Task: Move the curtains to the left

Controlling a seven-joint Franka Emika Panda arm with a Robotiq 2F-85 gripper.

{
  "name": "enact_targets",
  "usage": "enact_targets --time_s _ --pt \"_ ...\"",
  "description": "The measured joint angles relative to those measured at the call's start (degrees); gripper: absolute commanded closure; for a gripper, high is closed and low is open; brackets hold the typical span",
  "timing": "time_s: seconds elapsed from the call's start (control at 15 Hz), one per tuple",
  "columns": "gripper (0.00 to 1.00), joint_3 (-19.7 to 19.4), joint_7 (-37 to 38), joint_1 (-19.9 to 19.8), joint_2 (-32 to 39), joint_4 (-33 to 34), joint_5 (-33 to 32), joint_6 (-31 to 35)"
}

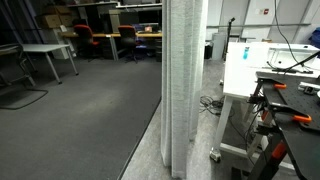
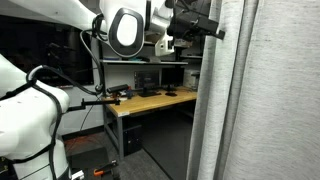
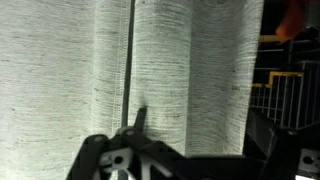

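Observation:
I need to push my gripper further outward over the rounded curtain fold (image 2: 229,34) (image 3: 170,104) and close on it, since that fold is outward of my gripper, between its spread fingers.
The curtains (image 1: 185,80) are a tall whitish-grey sheer fabric hanging in vertical folds to the floor. They fill the right side of an exterior view (image 2: 260,100) and most of the wrist view (image 3: 90,60). My gripper (image 2: 205,27) is high up at the curtain's edge, on the end of the white arm (image 2: 125,28). In the wrist view the gripper (image 3: 200,125) is open, its two dark fingers spread wide with a rounded fold of the curtain between them. I cannot tell whether the fingers touch the fabric.
A white boxy cart (image 1: 245,70) stands beside the curtains, with black-and-orange clamps (image 1: 290,115) near it. A wooden-topped desk (image 2: 150,102) stands behind the arm. Tables and red chairs (image 1: 95,38) line the far side of the grey floor.

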Motion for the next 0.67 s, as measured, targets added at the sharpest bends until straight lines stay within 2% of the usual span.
enact_targets --time_s 0.6,0.67 --pt "0.00 10.5 0.1 -11.6 5.9 5.6 2.2 0.0" --pt "0.08 11.4 0.1 -12.5 6.2 6.1 2.3 0.0"
